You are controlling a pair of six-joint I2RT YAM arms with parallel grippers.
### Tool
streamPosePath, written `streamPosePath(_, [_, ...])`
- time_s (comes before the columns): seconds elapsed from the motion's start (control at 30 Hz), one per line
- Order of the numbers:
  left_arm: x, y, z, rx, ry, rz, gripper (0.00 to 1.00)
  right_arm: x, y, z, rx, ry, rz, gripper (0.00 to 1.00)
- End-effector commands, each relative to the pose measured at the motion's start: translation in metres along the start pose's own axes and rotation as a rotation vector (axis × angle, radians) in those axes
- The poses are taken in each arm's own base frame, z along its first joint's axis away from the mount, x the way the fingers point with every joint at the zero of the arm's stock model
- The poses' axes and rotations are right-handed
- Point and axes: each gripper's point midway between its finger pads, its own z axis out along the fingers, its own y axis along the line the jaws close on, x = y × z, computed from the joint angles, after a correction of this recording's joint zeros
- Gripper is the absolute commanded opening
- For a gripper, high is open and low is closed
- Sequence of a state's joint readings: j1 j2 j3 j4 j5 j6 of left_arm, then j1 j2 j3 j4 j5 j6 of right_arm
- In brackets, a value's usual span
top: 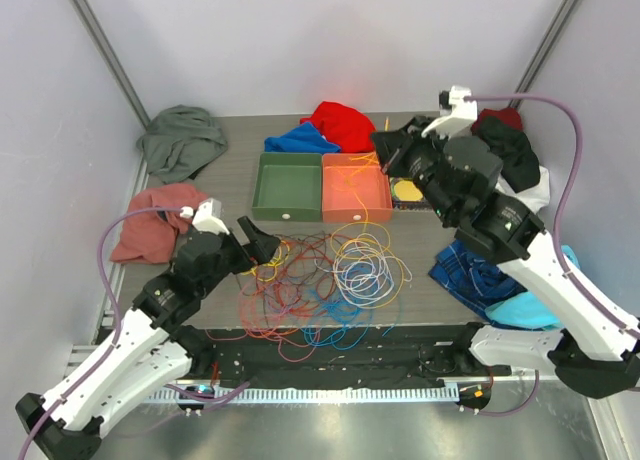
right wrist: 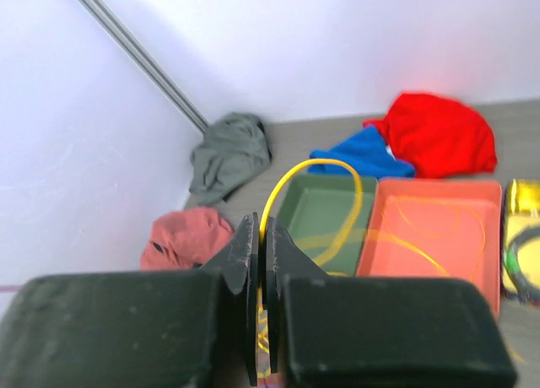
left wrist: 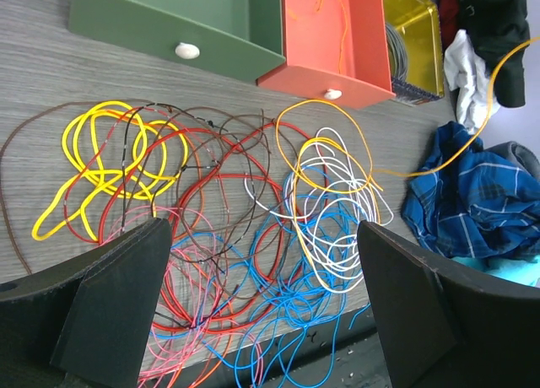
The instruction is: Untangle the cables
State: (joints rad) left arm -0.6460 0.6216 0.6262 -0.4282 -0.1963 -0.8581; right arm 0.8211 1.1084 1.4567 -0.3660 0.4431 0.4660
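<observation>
The orange tray's bottom is below my right gripper and the yellow cable already trails there, so next my right gripper will reach outward, then lower into the tray and release the yellow cable.
The cables (top: 320,275) lie in a loose tangle mid-table: yellow loops (left wrist: 110,152), red (left wrist: 211,190), blue (left wrist: 295,308), white (left wrist: 337,228) and dark brown (left wrist: 211,118). My left gripper (top: 256,242) hovers at the tangle's left edge, open and empty; in the left wrist view (left wrist: 261,320) its fingers (left wrist: 118,295) stand wide apart above the red and blue loops. My right gripper (top: 385,156) is raised over the orange tray (top: 330,212), shut on an orange-yellow cable (right wrist: 314,164) that arcs up from between the jaws. That cable runs down over the tray to the tangle (left wrist: 329,143).
A green tray (top: 262,185) stands left of the orange one; a yellow tray (top: 405,192) with a black coil stands to its right. Clothes lie around: grey-green (top: 180,140), salmon (top: 155,220), red (top: 340,125), blue (top: 300,140), black (top: 510,150), plaid (top: 475,270).
</observation>
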Motion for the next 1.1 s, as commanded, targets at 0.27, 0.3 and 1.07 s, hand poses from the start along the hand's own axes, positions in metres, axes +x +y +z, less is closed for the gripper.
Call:
streamPosePath(0.27, [-0.025, -0.029, -0.020, 0.132, -0.075, 0.003, 0.99, -0.065, 0.053, 0.024, -0.081, -0.073, -0.057, 0.01])
streamPosePath(0.3, [-0.026, -0.030, -0.021, 0.135, -0.081, 0.001, 0.99, -0.064, 0.050, 0.030, -0.054, -0.078, -0.067, 0.01])
streamPosePath(1.07, [-0.013, -0.001, -0.036, 0.097, -0.106, -0.002, 1.00, -0.033, -0.037, 0.171, 0.189, -0.044, -0.153, 0.01])
